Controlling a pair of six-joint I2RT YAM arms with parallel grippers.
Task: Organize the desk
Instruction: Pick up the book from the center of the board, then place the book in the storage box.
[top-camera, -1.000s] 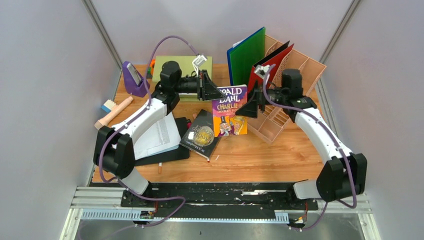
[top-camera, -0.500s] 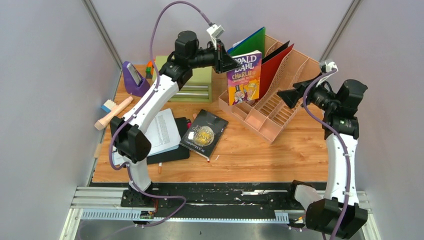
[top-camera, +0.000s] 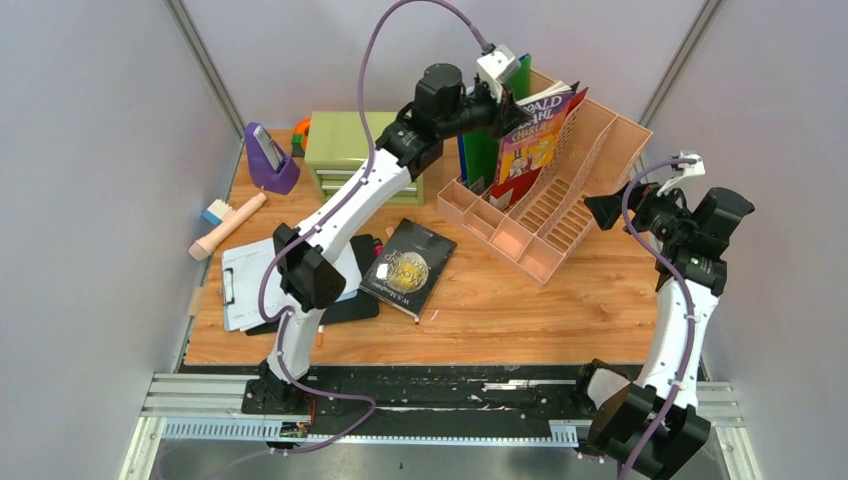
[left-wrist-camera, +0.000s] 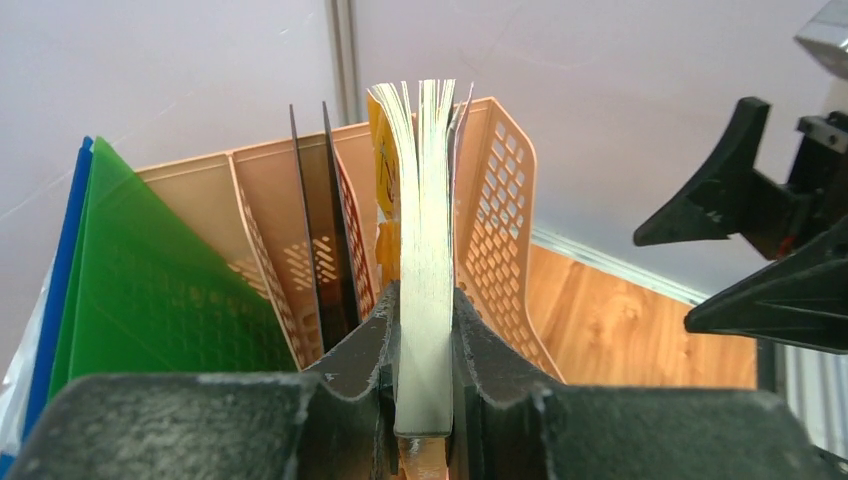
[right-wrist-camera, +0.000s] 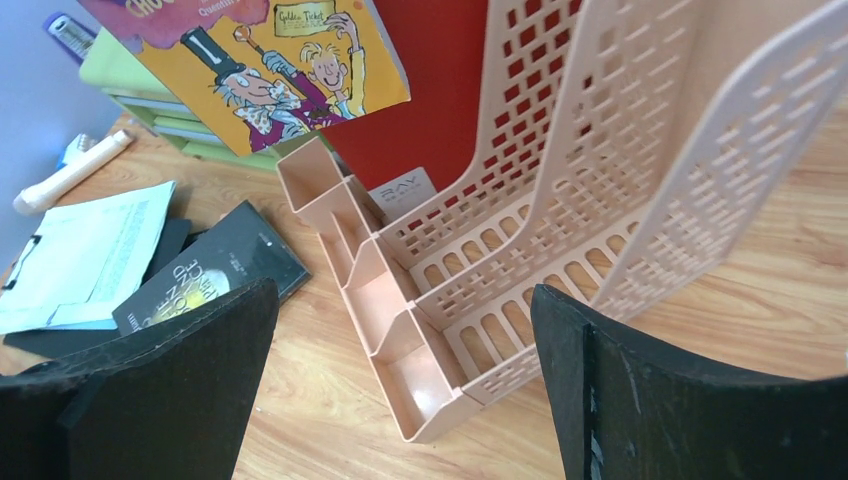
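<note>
The empty slot (top-camera: 547, 201) beside the red folder is below my left gripper and to its right in the top view. My left gripper needs to move over the slot and lower the book.
My left gripper (top-camera: 510, 112) is shut on a colourful Roald Dahl book (top-camera: 538, 135) and holds it upright above the middle slots of a peach file rack (top-camera: 560, 215) at the back right of the wooden desk (top-camera: 500, 310). In the left wrist view the fingers (left-wrist-camera: 365, 345) clamp the book's white page edges (left-wrist-camera: 425, 250), with the rack's slots (left-wrist-camera: 500, 230) behind. My right gripper (top-camera: 600, 210) is open and empty, raised to the right of the rack. In the right wrist view its jaws (right-wrist-camera: 400, 380) stand wide apart, looking at the rack (right-wrist-camera: 600, 200) and the book's cover (right-wrist-camera: 270, 60).
A green folder (top-camera: 480, 150) and a red folder (right-wrist-camera: 430, 90) stand in the rack's left slots. A dark book (top-camera: 408, 268) and a clipboard with paper (top-camera: 250, 285) lie left of centre. An olive drawer chest (top-camera: 350, 150), a purple device (top-camera: 268, 158) and a wooden-handled brush (top-camera: 228, 225) sit at the back left.
My left gripper has carried the book up and right over the rack. My right gripper has drawn away from the book to the right.
</note>
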